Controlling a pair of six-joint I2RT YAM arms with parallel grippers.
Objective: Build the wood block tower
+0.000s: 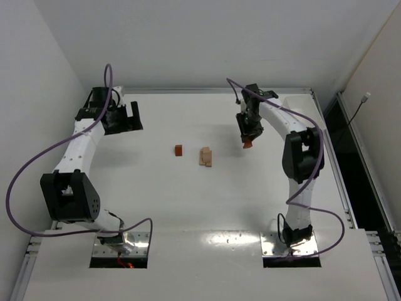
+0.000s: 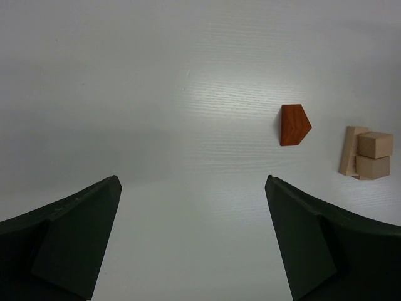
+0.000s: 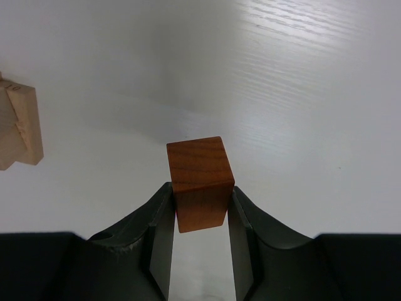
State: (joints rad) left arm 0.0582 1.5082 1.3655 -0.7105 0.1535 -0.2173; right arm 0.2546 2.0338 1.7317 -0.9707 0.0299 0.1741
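My right gripper should lower the reddish-brown cube onto the bare tabletop (image 1: 245, 155) beside the tan stack and release it, as that clear patch is below the gripper.
A small stack of pale tan blocks (image 1: 205, 157) lies mid-table, seen as a plank with two cubes (image 2: 366, 153) in the left wrist view and at the left edge (image 3: 19, 128) of the right wrist view. A reddish-brown block (image 1: 178, 150) (image 2: 293, 125) lies left of it. My right gripper (image 1: 247, 141) (image 3: 199, 200) is shut on a reddish-brown cube (image 3: 199, 182) (image 1: 247, 143), held above the table to the right of the tan stack. My left gripper (image 1: 128, 116) (image 2: 193, 185) stands open at the far left, with nothing between its fingers.
The white table (image 1: 207, 207) ends at a wall behind and a metal rail (image 1: 335, 157) on the right. A dark gap with a cable (image 1: 357, 113) lies beyond the right edge.
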